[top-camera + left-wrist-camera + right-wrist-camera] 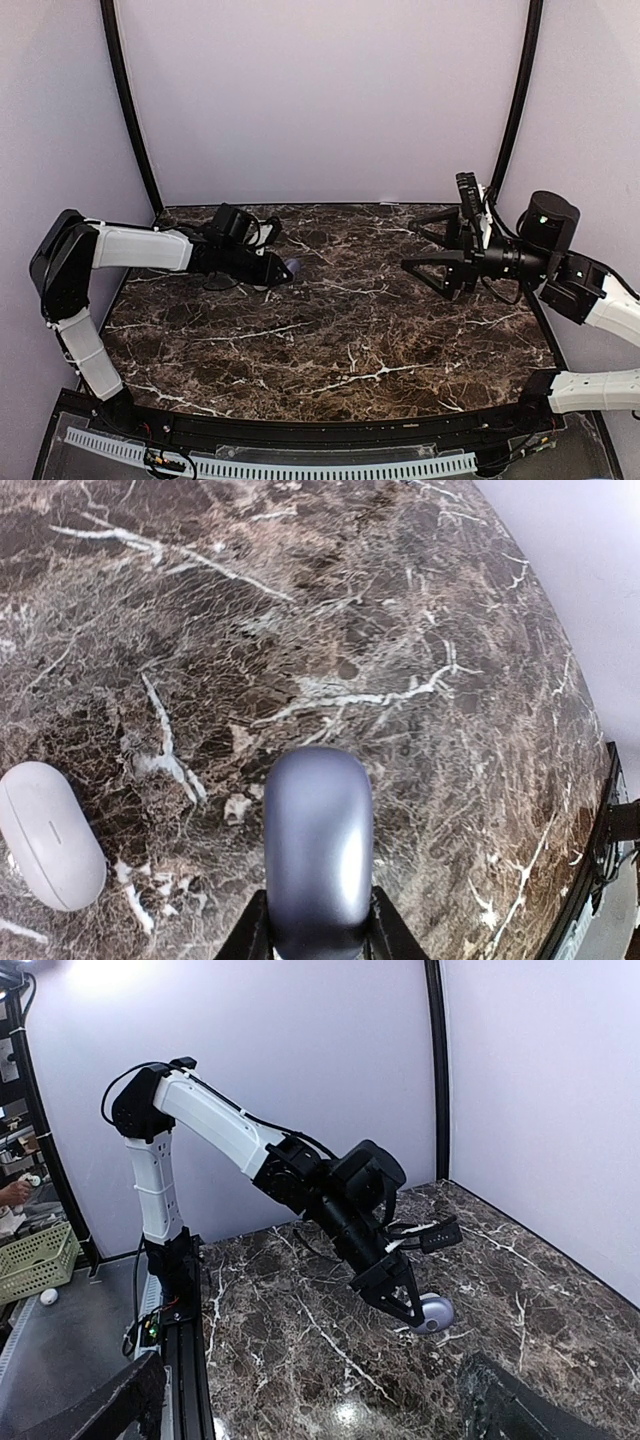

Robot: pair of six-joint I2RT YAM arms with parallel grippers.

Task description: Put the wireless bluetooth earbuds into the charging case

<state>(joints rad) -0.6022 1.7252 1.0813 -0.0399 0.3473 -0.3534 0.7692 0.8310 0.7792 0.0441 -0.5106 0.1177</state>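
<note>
The charging case is still hovering, and the free spot of bare marble (284,291) (225,862) beside the white oval plastic object is below the left gripper, so the left gripper will next lower the charging case onto that spot and release it.
The charging case (318,850), glossy lavender grey-blue and closed, is clamped between the two black fingers of my left gripper (318,925). It is held low over the marble table at the back left (289,267) and also shows in the right wrist view (436,1311). My right gripper (428,246) is open and empty, raised above the table's right side and pointing left. Its two fingers are spread wide at the bottom of the right wrist view (312,1365). No earbuds are in view.
A plain white oval plastic object lies on the dark marble table (340,330) just left of the held case. Lilac walls and black posts enclose the table. A green basket (35,1260) stands beyond the table's left side.
</note>
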